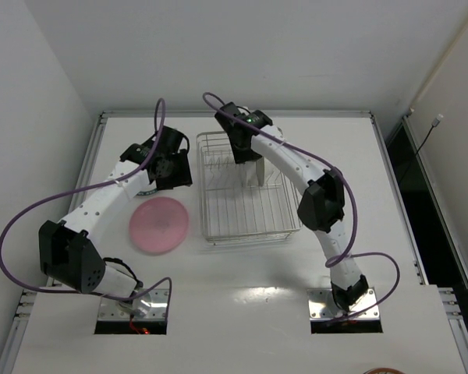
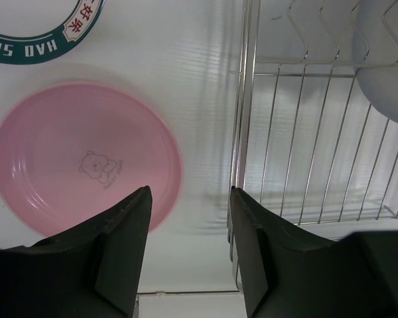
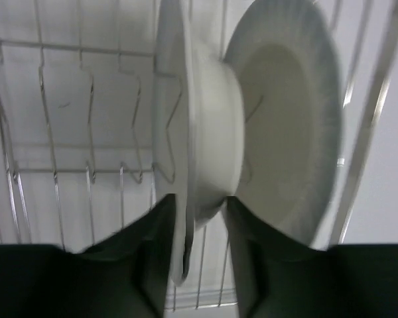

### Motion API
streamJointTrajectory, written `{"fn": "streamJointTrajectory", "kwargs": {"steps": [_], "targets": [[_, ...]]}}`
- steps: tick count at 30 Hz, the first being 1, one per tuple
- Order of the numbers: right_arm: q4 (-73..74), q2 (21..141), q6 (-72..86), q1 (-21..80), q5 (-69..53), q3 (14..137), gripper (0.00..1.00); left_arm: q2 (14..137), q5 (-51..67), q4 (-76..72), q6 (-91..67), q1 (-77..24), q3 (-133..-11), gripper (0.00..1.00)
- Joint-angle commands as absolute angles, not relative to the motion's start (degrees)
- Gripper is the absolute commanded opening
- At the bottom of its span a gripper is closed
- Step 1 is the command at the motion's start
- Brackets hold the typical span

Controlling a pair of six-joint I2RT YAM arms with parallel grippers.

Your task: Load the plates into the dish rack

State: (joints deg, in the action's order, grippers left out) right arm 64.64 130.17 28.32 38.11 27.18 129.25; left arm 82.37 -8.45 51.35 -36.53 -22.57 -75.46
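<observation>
The left gripper needs to come down and slightly back next, astride the pink plate's rim facing the rack, because the gap there leaves room for a finger.
The silver wire dish rack stands mid-table and also shows in the left wrist view and the right wrist view. Two whitish plates stand upright in it. My right gripper is opening at the nearer one; the other stands just to its right. The pink plate lies flat left of the rack. The plate with the dark patterned rim lies beyond it. My left gripper is open and empty, above the gap between pink plate and rack.
The rack's left wall runs close beside my left gripper's right finger. Several free upright tines stand left of the nearer plate. The table's far edge lies just behind the rack.
</observation>
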Motion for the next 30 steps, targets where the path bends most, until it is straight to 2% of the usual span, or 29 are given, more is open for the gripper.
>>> {"fn": "streamJointTrajectory", "kwargs": {"steps": [1, 3, 4, 8, 9, 12, 18, 21, 30], "targets": [[66.4, 130.4, 29.6, 38.1, 14.9, 126.0, 0.38, 80.2, -9.5, 51.2, -36.6, -23.0, -75.5, 0.48], [65.7, 128.6, 29.1, 38.1, 15.6, 125.5, 0.54, 80.2, -10.0, 51.2, -36.6, -23.0, -76.0, 0.48], [64.4, 127.4, 28.6, 38.1, 15.6, 125.5, 0.58, 80.2, -10.5, 51.2, -36.6, -23.0, -76.0, 0.48], [62.5, 122.3, 25.4, 38.1, 15.4, 128.8, 0.67, 80.2, -12.8, 51.7, -36.6, -23.0, -76.0, 0.48], [61.9, 120.5, 24.4, 38.1, 14.2, 129.5, 0.72, 80.2, -13.9, 51.7, -36.6, -23.0, -76.0, 0.49], [60.6, 117.5, 22.9, 38.1, 9.9, 128.9, 0.77, 80.8, -14.5, 51.7, -36.6, -23.0, -76.6, 0.52], [54.5, 106.4, 22.2, 38.1, 4.6, 120.7, 0.81, 83.4, -16.7, 51.7, -37.1, -23.0, -79.0, 0.55], [53.2, 103.0, 21.5, 37.6, 4.0, 119.4, 0.81, 85.3, -17.7, 52.7, -38.8, -23.0, -79.0, 0.60], [53.2, 99.1, 20.9, 36.6, 1.2, 113.5, 0.82, 95.8, -17.9, 55.9, -40.8, -23.0, -75.8, 0.60]]}}
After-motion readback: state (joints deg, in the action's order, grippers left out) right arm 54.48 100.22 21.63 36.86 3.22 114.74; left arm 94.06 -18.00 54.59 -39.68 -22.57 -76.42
